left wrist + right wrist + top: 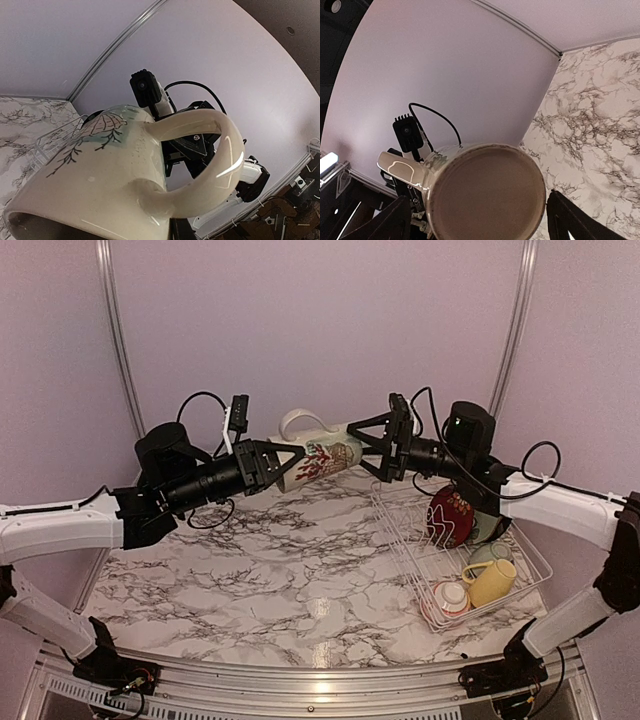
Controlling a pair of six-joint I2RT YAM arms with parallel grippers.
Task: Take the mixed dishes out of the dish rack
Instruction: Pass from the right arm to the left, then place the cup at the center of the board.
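The marble below on the left in the top view is bare, so I will next swing my left gripper that way, turn the mug base-down, lower and release it.
The cream printed mug (325, 455) hangs on its side in the air between both arms, above the back of the table. My left gripper (292, 462) is shut on its rim end. In the left wrist view the mug (100, 170) and its handle fill the lower left and middle of the frame and hide most of my fingers. My right gripper (385, 450) is open, its fingers (570, 220) standing on either side of the mug's base (485, 195) with a small gap. The white wire dish rack (397, 532) at right holds a red patterned plate (450, 515), a yellow mug (492, 582), a red-rimmed white bowl (450, 597) and pale green pieces (487, 553).
The marble tabletop (270, 570) spreads left of the rack. A purple back wall with two metal frame rails (118, 340) stands close behind the arms. The rack's corner shows in the left wrist view (50, 142).
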